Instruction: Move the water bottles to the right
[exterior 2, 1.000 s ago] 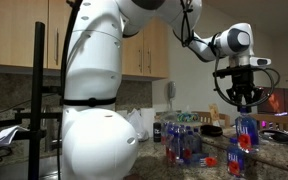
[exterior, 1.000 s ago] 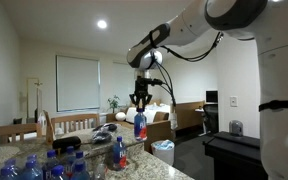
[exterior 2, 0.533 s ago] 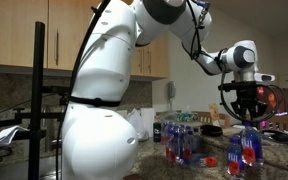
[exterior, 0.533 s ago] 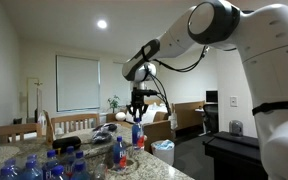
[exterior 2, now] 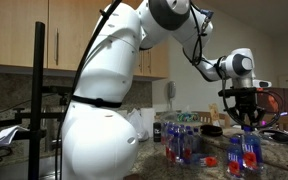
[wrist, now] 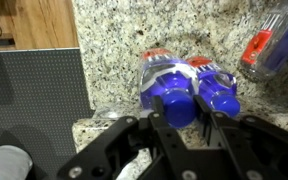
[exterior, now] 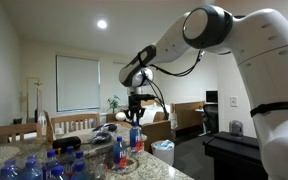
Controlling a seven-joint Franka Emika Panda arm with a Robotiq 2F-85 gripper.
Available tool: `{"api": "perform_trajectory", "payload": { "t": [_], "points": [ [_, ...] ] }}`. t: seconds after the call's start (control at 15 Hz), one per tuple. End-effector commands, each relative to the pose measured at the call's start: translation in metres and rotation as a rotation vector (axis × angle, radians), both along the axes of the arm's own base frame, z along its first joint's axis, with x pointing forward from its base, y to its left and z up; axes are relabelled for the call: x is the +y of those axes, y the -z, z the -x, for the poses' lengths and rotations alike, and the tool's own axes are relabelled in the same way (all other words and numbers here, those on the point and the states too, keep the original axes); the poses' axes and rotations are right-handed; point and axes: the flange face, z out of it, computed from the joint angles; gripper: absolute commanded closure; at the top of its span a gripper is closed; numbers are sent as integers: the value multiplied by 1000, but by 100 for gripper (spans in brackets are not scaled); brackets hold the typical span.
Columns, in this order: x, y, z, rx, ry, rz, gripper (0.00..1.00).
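Note:
My gripper should lower the held bottle onto the granite counter beside the neighbour bottle and release it, as its cap still hangs higher.
My gripper [wrist: 180, 120] is shut on the blue cap of an upright water bottle [wrist: 171, 98], fingers on both sides of the cap. A second upright bottle [wrist: 220, 96] stands right beside it on the granite counter. In both exterior views the gripper [exterior: 135, 116] [exterior 2: 247, 121] hangs over the held bottle [exterior: 136, 138] [exterior 2: 250, 150], with the neighbour bottle [exterior: 118, 151] [exterior 2: 234, 158] next to it. A cluster of several more water bottles stands apart on the counter [exterior: 49, 165] [exterior 2: 180, 142].
A red-labelled bottle [wrist: 269, 42] lies on its side on the granite counter [wrist: 114, 50]. The counter edge drops to a dark floor [wrist: 34, 90]. A wooden chair [exterior: 69, 125] and a white bin [exterior: 163, 151] stand beyond the counter.
My gripper has come down with the bottle, from held higher in the air to a little above the counter beside the other bottle.

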Motion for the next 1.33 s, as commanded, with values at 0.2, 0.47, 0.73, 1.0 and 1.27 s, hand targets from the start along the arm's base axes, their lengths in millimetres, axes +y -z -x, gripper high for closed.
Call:
{"api": "perform_trajectory", "payload": {
  "t": [0.2, 0.47, 0.73, 1.0, 1.27],
  "points": [
    [7, -1, -17, -6, -126, 17, 91],
    [6, 2, -27, -14, -134, 18, 91],
    [5, 8, -35, -8, -141, 12, 91],
    [5, 17, -42, 2, -153, 9, 91],
    [3, 26, -48, 18, -153, -2, 91]
  ]
}}
